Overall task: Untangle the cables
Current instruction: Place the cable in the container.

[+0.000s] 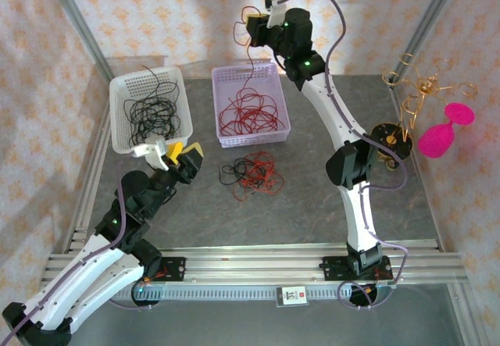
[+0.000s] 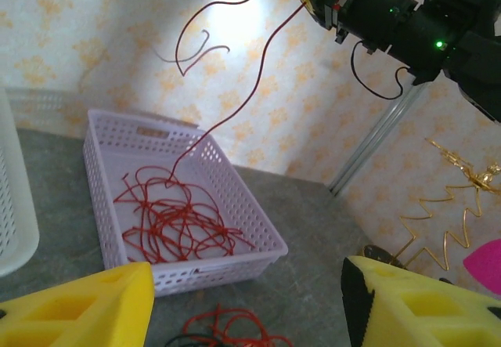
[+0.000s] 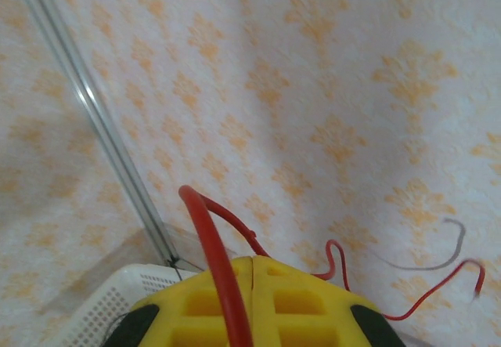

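Observation:
My right gripper lowers toward the basket's far end (image 1: 241, 80) next and releases this matching cable inside, as the lilac basket (image 1: 283, 124) holding red cables is below the gripper.
My right gripper (image 1: 258, 24) is raised high by the back wall, its yellow fingers (image 3: 297, 292) shut on a red cable (image 3: 213, 241). That cable (image 1: 250, 65) hangs down from it into the lilac basket (image 1: 283, 124), where several red cables (image 1: 248, 112) lie in loose loops. A clump of red and black cables (image 1: 251, 170) rests on the grey table in front of that basket. My left gripper (image 1: 182, 155) stands open to the left of the clump, nothing between its yellow fingers (image 2: 86, 308). In the left wrist view the clump (image 2: 227, 333) lies low between them.
A white basket (image 1: 119, 119) holding black cables (image 1: 150, 110) stands at the back left. At the right are a gold wire ornament (image 1: 422, 88), a pink goblet (image 1: 441, 137) and a black round base (image 1: 389, 137). Metal rails (image 1: 258, 256) run along the near edge.

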Controlling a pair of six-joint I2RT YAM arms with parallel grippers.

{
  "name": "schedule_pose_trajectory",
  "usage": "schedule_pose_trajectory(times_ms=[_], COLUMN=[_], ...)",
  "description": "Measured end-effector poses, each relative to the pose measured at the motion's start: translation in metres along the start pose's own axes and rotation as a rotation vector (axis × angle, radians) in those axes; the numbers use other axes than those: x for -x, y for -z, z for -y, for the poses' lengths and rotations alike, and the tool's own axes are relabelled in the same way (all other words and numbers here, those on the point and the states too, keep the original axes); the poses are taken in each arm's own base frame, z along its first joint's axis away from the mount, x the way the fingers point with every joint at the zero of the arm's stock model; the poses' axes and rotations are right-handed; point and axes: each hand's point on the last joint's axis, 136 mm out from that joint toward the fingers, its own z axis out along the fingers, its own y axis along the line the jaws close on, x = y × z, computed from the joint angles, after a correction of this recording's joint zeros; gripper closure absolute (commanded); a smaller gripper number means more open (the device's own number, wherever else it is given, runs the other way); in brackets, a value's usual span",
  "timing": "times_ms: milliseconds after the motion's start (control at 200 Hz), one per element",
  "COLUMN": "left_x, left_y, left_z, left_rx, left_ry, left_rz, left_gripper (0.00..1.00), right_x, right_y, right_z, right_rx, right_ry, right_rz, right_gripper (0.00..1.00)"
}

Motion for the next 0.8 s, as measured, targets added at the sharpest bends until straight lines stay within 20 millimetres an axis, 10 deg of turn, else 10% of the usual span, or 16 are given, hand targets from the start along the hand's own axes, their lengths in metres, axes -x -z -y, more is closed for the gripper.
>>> schedule_pose_trajectory(times_ms=[240,415,801], left_x=[-0.006,-0.027,-0.041], left_y=[0.006,-0.004,-0.006], left_z=[-0.008,-0.018,-0.025], left_rx=[0.02,0.058,0.073], left_ry=[0.03,0.022,0.026], left_rz=[0.004,-0.056,-0.089], left_gripper=[0.38,0.38,0.41], right_x=[-0.108,-0.192,-0.132], right_y=[-0.009,0.004,0.018], right_z=[0.028,0.012,0.007], right_rx=[-0.045,-0.045,-0.1], right_ry=[-0.035,-0.03,-0.001], right_rz=[-0.225,-0.404,-0.287], right_gripper=[1.0,1.0,1.0])
